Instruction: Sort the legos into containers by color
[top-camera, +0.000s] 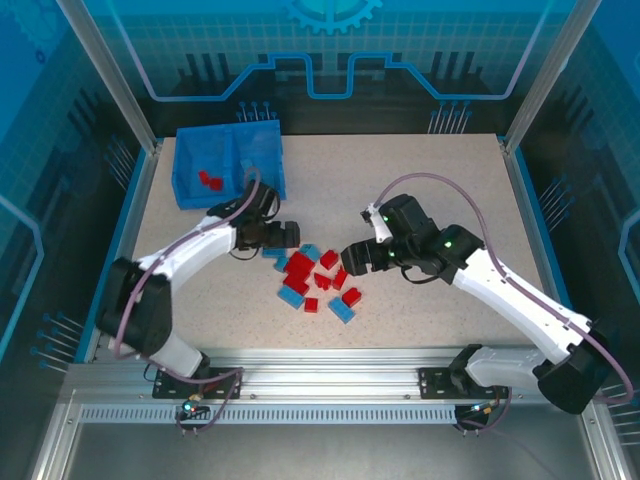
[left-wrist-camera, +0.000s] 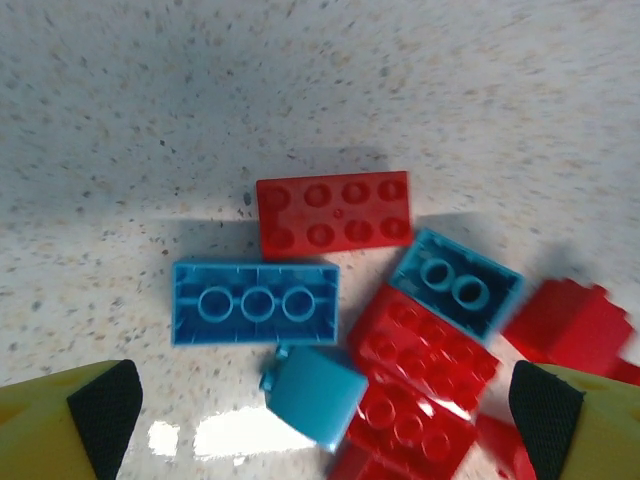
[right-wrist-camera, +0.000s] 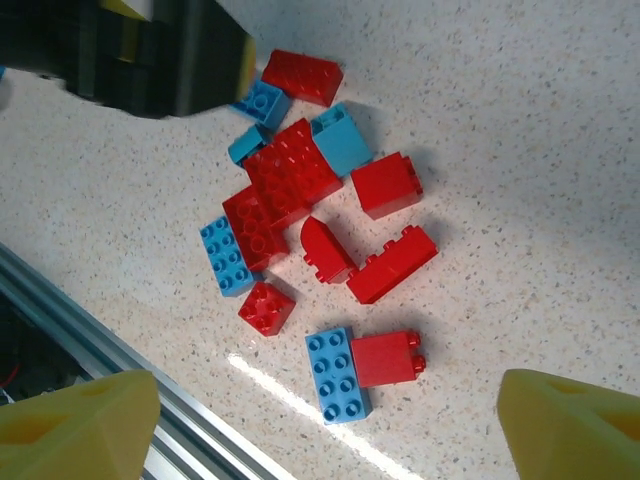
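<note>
My left gripper is open and its fingers face the short ends of the red brick at the pile's far edge (left-wrist-camera: 335, 213), so it needs to move outward and down onto that brick.
A loose pile of red and light blue legos (top-camera: 315, 280) lies mid-table. The blue bin (top-camera: 181, 172) stands at the back left, and two red legos (top-camera: 208, 181) lie in its left compartment. My left gripper (top-camera: 289, 236) hovers open over the pile's left edge. Between its pads (left-wrist-camera: 100, 410) sit a small blue lego (left-wrist-camera: 318, 395), an upturned blue brick (left-wrist-camera: 255, 302) and a red brick (left-wrist-camera: 333, 212). My right gripper (top-camera: 353, 256) is open at the pile's right edge, above a blue brick (right-wrist-camera: 338, 375) and a red one (right-wrist-camera: 385, 359); its fingers (right-wrist-camera: 80, 420) hold nothing.
The aluminium rail (right-wrist-camera: 120, 330) runs along the table's near edge, close to the pile. In the right wrist view the left gripper's dark body (right-wrist-camera: 150, 50) hangs over the pile's far side. Bare tabletop (top-camera: 440, 180) stretches right of the bin.
</note>
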